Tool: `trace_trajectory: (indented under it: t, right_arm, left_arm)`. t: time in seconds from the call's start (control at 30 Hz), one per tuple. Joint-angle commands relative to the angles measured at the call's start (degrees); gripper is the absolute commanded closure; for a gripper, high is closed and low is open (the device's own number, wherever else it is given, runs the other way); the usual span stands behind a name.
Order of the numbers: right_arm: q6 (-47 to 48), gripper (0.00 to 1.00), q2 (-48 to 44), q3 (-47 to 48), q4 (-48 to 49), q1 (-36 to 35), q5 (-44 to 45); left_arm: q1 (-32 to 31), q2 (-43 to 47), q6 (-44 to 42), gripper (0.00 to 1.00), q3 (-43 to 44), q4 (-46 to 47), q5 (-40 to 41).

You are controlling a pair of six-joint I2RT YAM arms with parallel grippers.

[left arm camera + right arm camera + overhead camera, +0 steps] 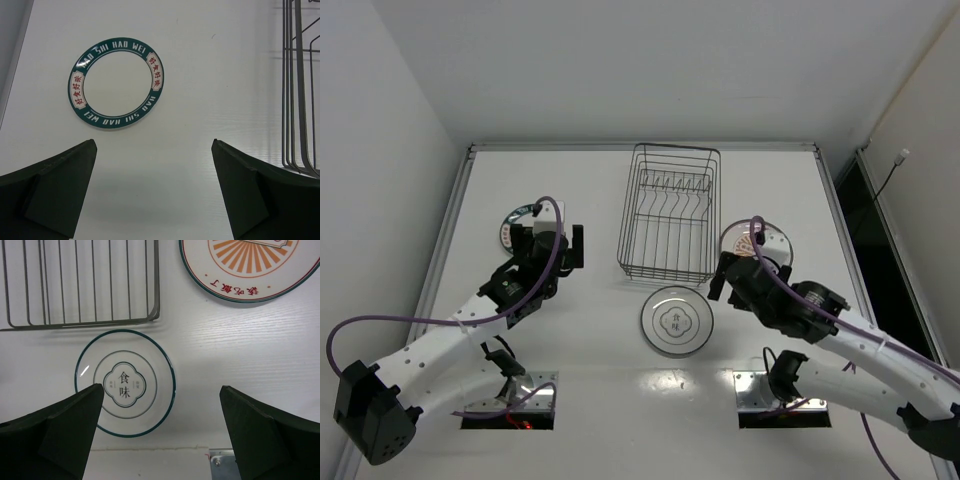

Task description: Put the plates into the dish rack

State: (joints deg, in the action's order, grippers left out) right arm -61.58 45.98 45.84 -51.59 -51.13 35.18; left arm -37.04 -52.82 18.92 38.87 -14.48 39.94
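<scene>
My right gripper needs to tilt next and go down and outward, away from the rack, to the orange-patterned plate's near rim [296, 286], because the bare table leaves room.
The wire dish rack [670, 215] stands empty at the table's back middle. The white plate with a grey ring [675, 320] lies flat in front of it. The orange-patterned plate [765, 240] lies to the rack's right, partly under my right arm. The green-rimmed plate [515, 225] lies to the left, partly hidden by my left gripper [550, 243]. The left gripper [154, 142] is open and empty above bare table, just short of the green-rimmed plate [116, 82]. The right gripper [735, 272] is open and empty [162, 387], above the right edge of the white plate [125, 382].
The rack's edge shows at the right of the left wrist view [297, 90] and at the upper left of the right wrist view [80, 285]. The orange plate [250, 265] is at the upper right there. Metal base plates [785, 395] sit at the near edge. A raised rail [450, 230] borders the table.
</scene>
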Motion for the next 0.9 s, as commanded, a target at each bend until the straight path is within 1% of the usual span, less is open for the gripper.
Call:
trace_trajectory:
  t: [0.0,0.03,0.1,0.13,0.2,0.27,0.33,0.37,0.43,0.47,0.5,0.53,0.57,0.63,0.67,0.73,0.77,0.8,0.87]
  right_arm:
    - [-1.1,0.00,0.3,0.6,-1.5,0.0,3.0]
    - [-1.1,0.00,-0.9,0.6,-1.5,0.0,3.0]
    - [0.1,0.00,-4.6,-0.9,2.6,0.5,1.4]
    - [0.1,0.00,-4.6,-0.9,3.8,0.5,1.4]
    - [0.1,0.00,-8.4,-1.5,3.8,1.9,4.5]
    - [1.7,0.00,-9.1,0.5,3.8,4.4,7.8]
    - [3.7,0.00,-8.6,1.7,5.2,6.0,9.1]
    - [7.1,0.00,-7.5,3.4,5.9,9.1,9.1]
    - [10.9,0.00,-2.9,5.0,8.3,14.9,2.0]
    - [14.1,0.00,-1.3,5.6,11.8,22.6,-2.0]
    - [15.3,0.00,0.3,5.6,13.8,27.2,-11.8]
    - [16.0,0.00,3.0,5.6,15.5,31.9,-16.8]
    - [16.8,0.00,4.0,3.7,18.8,42.1,-26.3]
    - [17.5,0.00,5.3,0.0,22.0,53.1,-35.9]
    - [18.0,0.00,5.3,-1.3,25.0,62.8,-44.3]
    - [18.6,0.00,6.1,-3.4,25.9,69.9,-49.9]
    - [18.6,0.00,7.6,-3.4,25.9,72.2,-51.4]
    - [18.6,0.00,8.8,-3.4,24.9,72.9,-50.7]
    - [17.9,0.00,10.7,-6.6,25.5,74.7,-53.2]
  left_arm:
    - [-0.3,0.3,0.2,0.00,1.7,1.3,-0.3]
    - [-0.3,0.3,0.2,0.00,1.7,1.3,-0.3]
    - [-0.3,0.3,0.2,0.00,1.7,1.3,-0.3]
    - [-0.3,0.3,0.2,0.00,1.7,1.3,0.3]
    - [-0.3,0.3,0.2,0.00,2.3,1.3,1.0]
    - [-0.3,0.8,0.2,0.00,2.3,0.1,1.6]
    - [-0.3,1.4,0.7,0.00,2.3,0.1,1.6]
    - [-0.3,2.1,0.7,0.00,1.7,0.1,1.6]
    - [-0.3,2.1,0.7,0.00,1.6,0.8,1.6]
    - [-0.3,2.1,0.7,0.00,1.0,0.9,1.6]
    - [-0.3,2.1,0.2,0.00,1.0,0.9,1.1]
    - [-0.3,1.5,0.2,0.00,1.6,0.9,1.1]
    - [-0.3,0.7,0.2,0.00,2.2,0.1,1.1]
    - [-0.3,0.7,0.2,0.00,2.2,-0.7,1.9]
    - [-0.3,0.7,0.8,0.00,2.2,-0.7,2.4]
    - [-0.3,0.7,0.8,0.00,2.2,-0.7,2.4]
    - [-0.3,1.2,0.8,0.00,2.2,-0.7,1.5]
    - [-0.3,1.2,0.8,0.00,1.7,-0.7,1.5]
    - [-0.3,1.2,0.8,0.00,1.6,-0.2,1.0]
